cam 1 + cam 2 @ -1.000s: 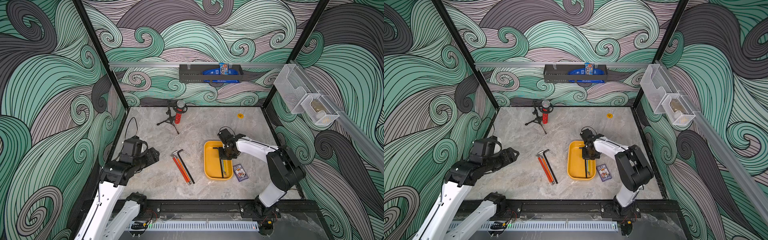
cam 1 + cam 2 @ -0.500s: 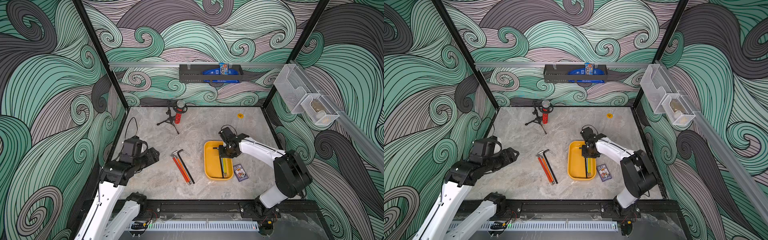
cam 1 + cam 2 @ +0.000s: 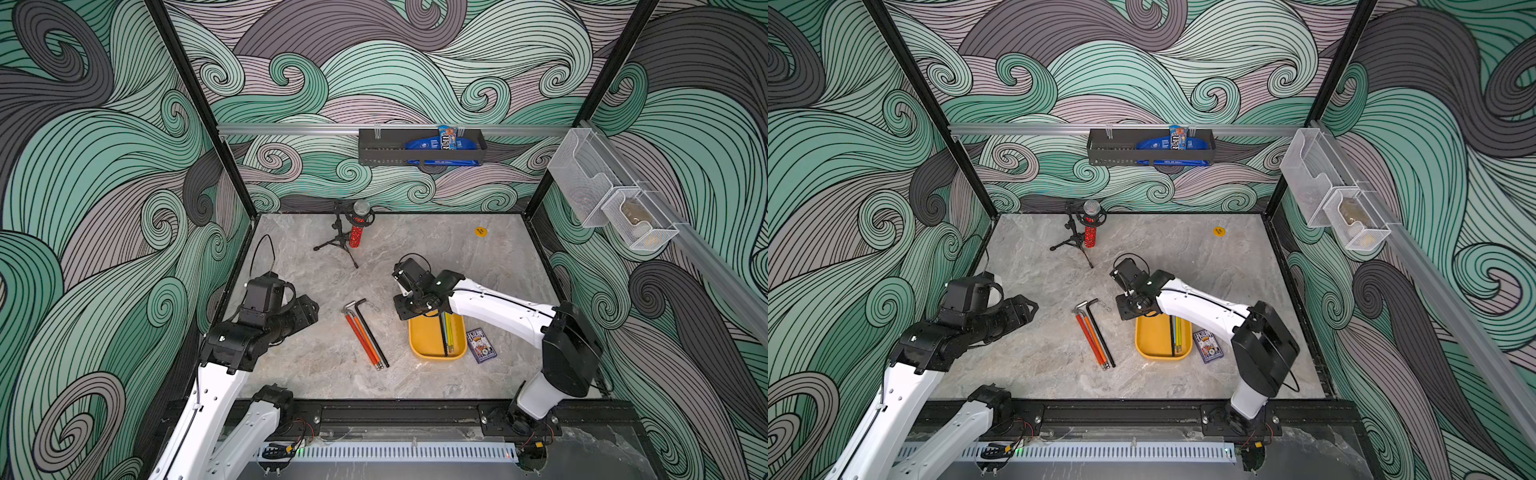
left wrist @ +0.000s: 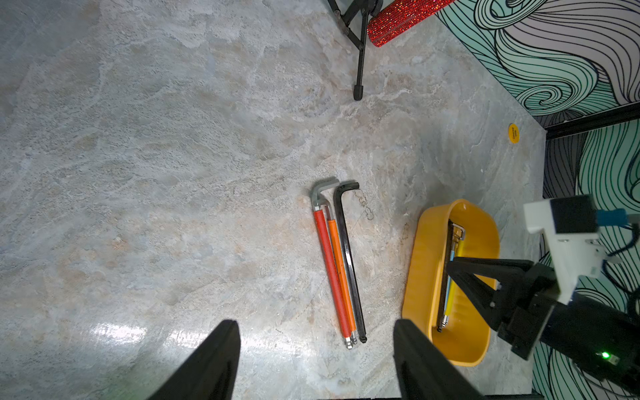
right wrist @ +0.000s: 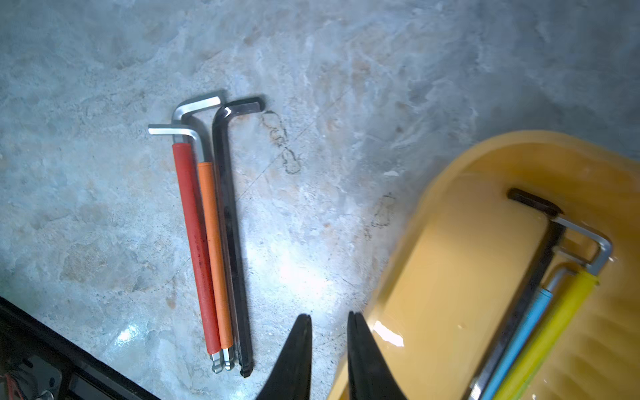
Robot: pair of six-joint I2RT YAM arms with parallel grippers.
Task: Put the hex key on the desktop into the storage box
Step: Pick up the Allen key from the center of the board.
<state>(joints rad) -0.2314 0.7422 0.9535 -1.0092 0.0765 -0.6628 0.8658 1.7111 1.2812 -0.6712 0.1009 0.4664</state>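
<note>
My right gripper moves down and away from the yellow storage box onto the black hex key's long shaft [image 3: 372, 332] [image 5: 230, 230] next, since it lies nearest the box.
Three hex keys [image 3: 365, 332] lie side by side on the grey desktop [image 3: 316, 365]: one red-sleeved, one orange-sleeved, one black [image 5: 211, 235]. To their right stands the yellow storage box [image 3: 417, 340], with black, blue and yellow hex keys [image 5: 540, 311] inside. My right gripper [image 3: 405, 309] hangs over the box's far left corner. Its jaws [image 5: 327, 317] stand a narrow gap apart and hold nothing. At the left my left gripper [image 3: 309, 309] points toward the keys. It is wide open and empty [image 4: 317, 325].
A playing-card box [image 3: 481, 345] lies right of the storage box. A red microphone on a black tripod [image 3: 355, 232] stands at the back, with a yellow sticker [image 3: 481, 231] further right. A black wall rack [image 3: 419, 145] and white mesh baskets [image 3: 615, 203] hang on the walls.
My right gripper has moved left from over the far right part of the storage box to its far left corner, and its jaws have parted a little. The left arm has stayed still.
</note>
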